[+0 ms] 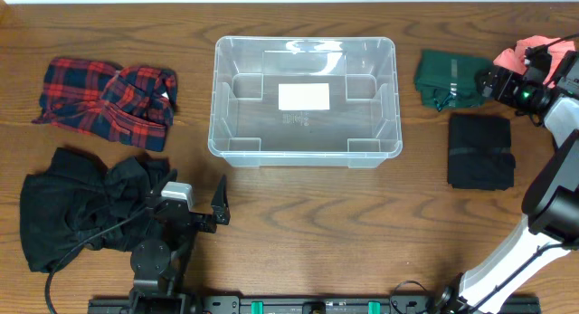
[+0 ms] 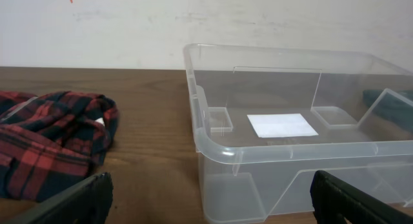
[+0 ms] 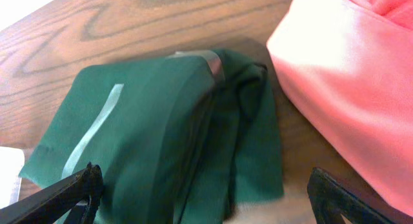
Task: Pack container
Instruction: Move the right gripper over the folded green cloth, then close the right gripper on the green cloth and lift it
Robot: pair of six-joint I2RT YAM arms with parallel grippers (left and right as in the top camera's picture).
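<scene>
The fold of the green garment lies below and ahead of the open fingers. My right gripper needs to move down to the left in the overhead view next, onto the green garment's raised fold [image 1: 475,78] [image 3: 186,146].
The clear container [image 1: 217,106] stands empty in the middle of the table, with a white label on its base. It also shows in the left wrist view [image 2: 213,153]. My left gripper [image 1: 192,198] is open and empty, in front of the container's left front corner, fingers wide apart [image 2: 210,198]. My right gripper [image 1: 489,82] is open at the far right, low over a folded green garment [image 1: 446,79], whose right half lies between the fingers [image 3: 205,185]. The green garment [image 3: 148,127] is not gripped.
A red plaid shirt [image 1: 104,101] lies left of the container, also in the left wrist view [image 2: 51,140]. A crumpled black garment [image 1: 77,210] lies at front left. A folded black garment [image 1: 481,151] and a pink garment [image 1: 527,52] lie at right; the pink one also shows in the right wrist view [image 3: 348,75].
</scene>
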